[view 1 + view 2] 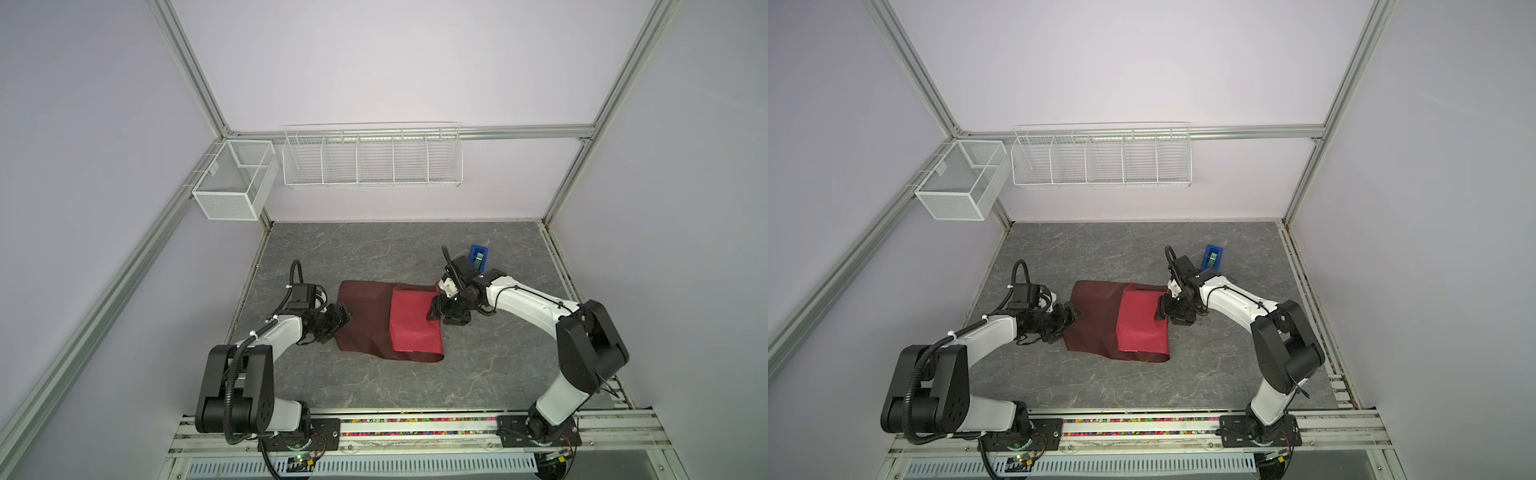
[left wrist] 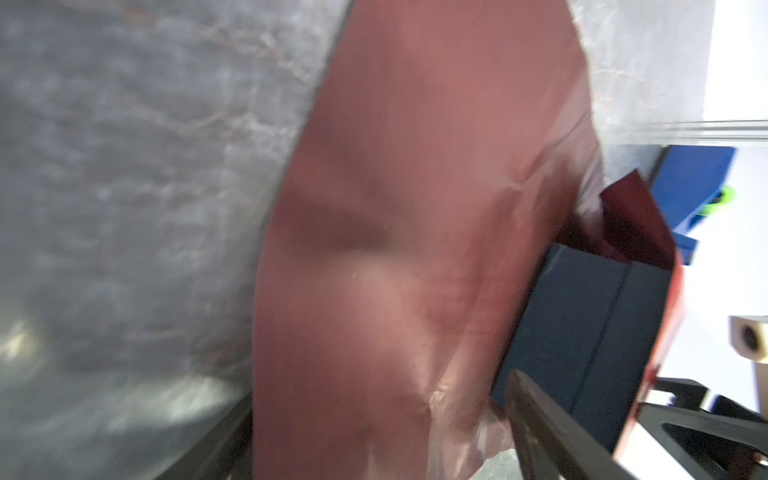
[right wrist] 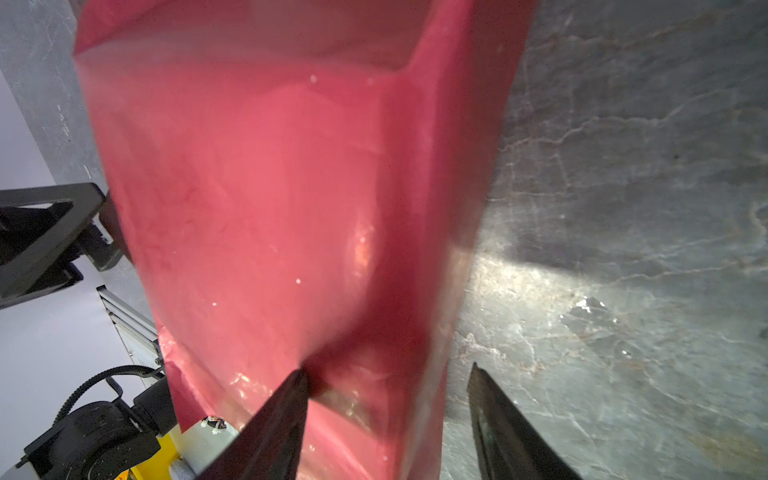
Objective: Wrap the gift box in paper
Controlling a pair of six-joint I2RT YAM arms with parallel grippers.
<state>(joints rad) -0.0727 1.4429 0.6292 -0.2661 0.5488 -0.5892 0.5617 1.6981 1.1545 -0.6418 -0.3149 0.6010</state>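
The left gripper slides away from the gift box and closes next. The paper's loose edge (image 1: 337,335) (image 2: 261,416) lies between its fingers, beside the finger farther from the box.
The red-maroon paper (image 1: 361,320) (image 1: 1094,324) lies on the table, its right part folded up and over as a bright red flap (image 1: 411,324). In both top views the flap hides the gift box; the left wrist view shows its navy side (image 2: 582,332) under the paper (image 2: 395,208). My left gripper (image 1: 343,318) (image 2: 382,390) sits low at the paper's left edge. Its jaws are wide apart, with the paper loose between them. My right gripper (image 1: 434,311) (image 3: 388,368) stands open at the flap's right edge. One fingertip (image 3: 291,399) presses on the paper (image 3: 270,187); the other hangs over bare table.
A bright-blue tape dispenser (image 1: 478,254) (image 1: 1212,257) with a green roll stands behind the right wrist. A wire rack (image 1: 372,156) hangs on the back wall and a mesh basket (image 1: 232,178) on the left wall. The grey marble table (image 1: 374,386) runs to the front rail.
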